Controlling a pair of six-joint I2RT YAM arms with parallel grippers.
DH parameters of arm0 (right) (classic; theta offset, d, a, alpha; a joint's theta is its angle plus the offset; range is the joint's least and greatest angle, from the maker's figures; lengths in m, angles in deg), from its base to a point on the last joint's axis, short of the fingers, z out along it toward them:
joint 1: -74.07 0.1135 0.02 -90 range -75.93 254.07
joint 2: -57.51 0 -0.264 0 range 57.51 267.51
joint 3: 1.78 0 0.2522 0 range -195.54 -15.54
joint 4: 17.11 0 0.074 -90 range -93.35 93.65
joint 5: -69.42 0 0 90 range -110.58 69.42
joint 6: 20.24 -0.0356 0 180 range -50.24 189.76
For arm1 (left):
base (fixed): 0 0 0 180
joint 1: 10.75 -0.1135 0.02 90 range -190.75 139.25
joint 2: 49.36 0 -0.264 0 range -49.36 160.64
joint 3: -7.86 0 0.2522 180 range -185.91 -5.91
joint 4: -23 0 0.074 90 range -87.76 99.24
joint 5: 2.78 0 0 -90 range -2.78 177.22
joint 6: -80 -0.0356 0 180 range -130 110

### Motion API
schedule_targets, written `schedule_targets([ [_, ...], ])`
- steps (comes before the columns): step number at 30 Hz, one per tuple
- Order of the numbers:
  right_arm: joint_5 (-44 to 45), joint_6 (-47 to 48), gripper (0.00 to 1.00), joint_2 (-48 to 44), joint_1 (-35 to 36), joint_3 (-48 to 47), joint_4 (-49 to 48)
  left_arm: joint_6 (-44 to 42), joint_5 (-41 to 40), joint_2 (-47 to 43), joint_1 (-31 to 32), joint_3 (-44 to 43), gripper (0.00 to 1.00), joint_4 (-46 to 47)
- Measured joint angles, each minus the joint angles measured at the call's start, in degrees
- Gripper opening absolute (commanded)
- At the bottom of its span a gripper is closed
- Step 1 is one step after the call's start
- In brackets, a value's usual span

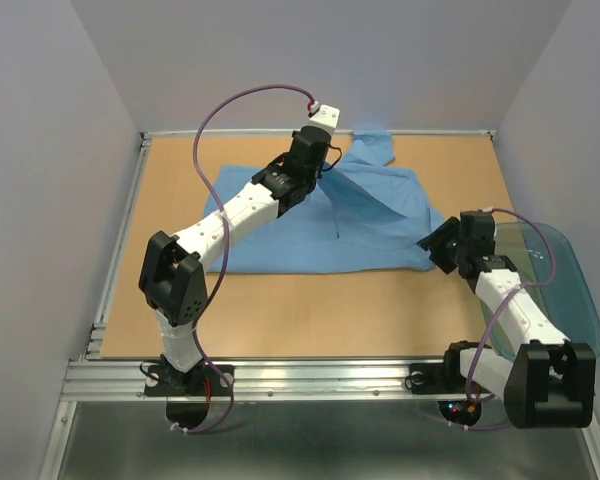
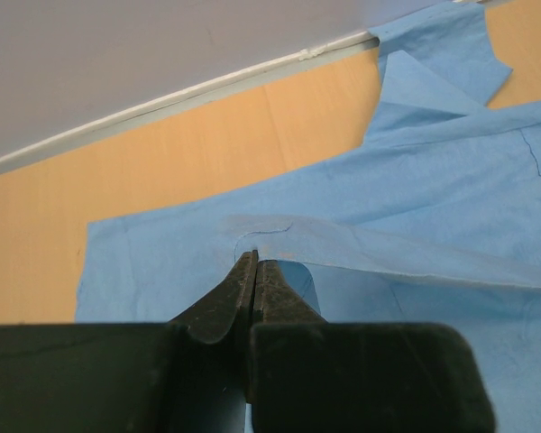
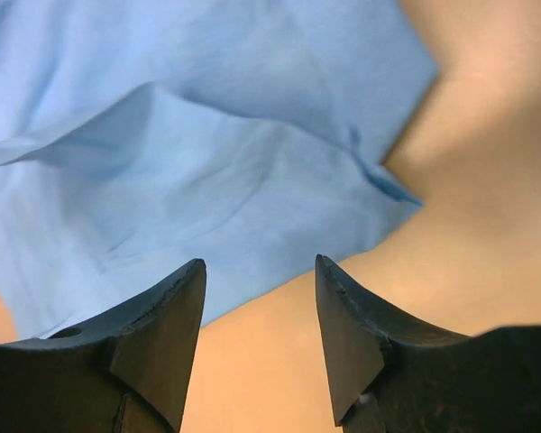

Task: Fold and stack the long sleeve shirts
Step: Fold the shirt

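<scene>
My left gripper turns and moves back toward the shirt's near edge next. The held hem still stretches a lifted fold (image 2: 415,257) across the shirt's far middle.
A light blue long sleeve shirt (image 1: 320,240) lies spread over the far half of the wooden table (image 1: 280,315). My left gripper (image 1: 327,168) is over the shirt's far middle, shut on a hem of the cloth (image 2: 255,257). From that hold a lifted fold (image 2: 415,257) stretches to the right. A sleeve or collar part (image 2: 442,54) reaches the back edge. My right gripper (image 1: 430,243) hovers at the shirt's near right corner (image 3: 388,185). It stands open in the right wrist view (image 3: 259,266), with only bare table and the shirt's edge (image 3: 207,153) under it.
A translucent teal plastic tub (image 1: 570,290) sits off the table's right side, beside the right arm. Grey walls close in the back and both sides. A metal rail (image 1: 310,375) runs along the near edge.
</scene>
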Motion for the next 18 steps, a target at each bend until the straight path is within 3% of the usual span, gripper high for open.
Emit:
schedule_targets([
  [4, -6.8, -1.62, 0.56, -0.26, 1.31, -0.33, -3.69, 0.15, -0.02, -0.04, 0.11, 0.0, 0.0, -0.07],
  [8, -11.26, -4.98, 0.55, 3.56, 7.1, -0.37, -10.19, 0.24, -0.17, -0.09, 0.13, 0.0, 0.0, -0.39],
  [12, -13.53, -7.93, 0.53, 8.57, 12.44, -0.39, -16.41, 0.42, -0.28, -0.37, 0.13, 0.07, 0.0, -0.63],
  [18, -13.75, -11.17, 0.5, 11.63, 13.2, 2.82, -24.94, 0.5, -0.55, -0.68, 0.13, 0.39, 0.0, -0.85],
])
